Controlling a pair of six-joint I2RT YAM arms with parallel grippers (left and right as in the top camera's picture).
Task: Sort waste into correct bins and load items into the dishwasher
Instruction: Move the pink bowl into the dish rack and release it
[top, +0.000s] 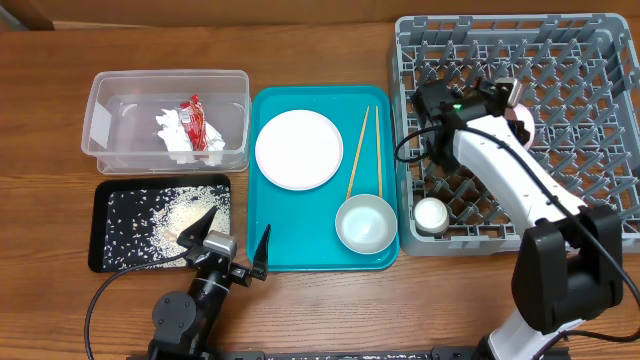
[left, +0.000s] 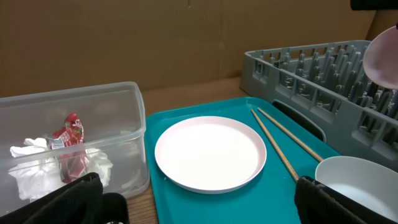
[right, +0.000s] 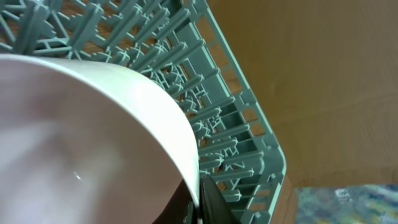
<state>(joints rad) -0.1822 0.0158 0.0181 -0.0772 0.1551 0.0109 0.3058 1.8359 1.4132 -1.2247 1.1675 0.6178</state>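
Observation:
The tilted bowl goes down onto the grey dish rack's wires next and my right gripper opens to release it, since the bowl still hangs above them.
My right gripper (top: 505, 100) is shut on the rim of the small pink-backed bowl (top: 523, 126) and holds it tilted over the grey dish rack (top: 590, 60). The right wrist view shows the fingers (right: 199, 202) pinching the bowl's rim (right: 93, 137) above the rack's pegs (right: 224, 118). A small white cup (top: 431, 215) sits in the rack's front left corner. My left gripper (top: 235, 238) is open and empty at the teal tray's front left. The white plate (top: 298, 149), chopsticks (top: 357, 152) and white bowl (top: 366, 223) lie on the teal tray. The red wrapper (top: 197, 120) and tissue (top: 172, 130) are in the clear tub (top: 100, 125). Rice scraps (top: 150, 215) lie in the black tray (top: 100, 255).
The teal tray (top: 320, 255) lies between the bins and the rack. In the left wrist view the plate (left: 210, 152), chopsticks (left: 280, 143), bowl (left: 354, 180), tub (left: 118, 143) and rack (left: 323, 81) are ahead. A cardboard wall stands behind the table.

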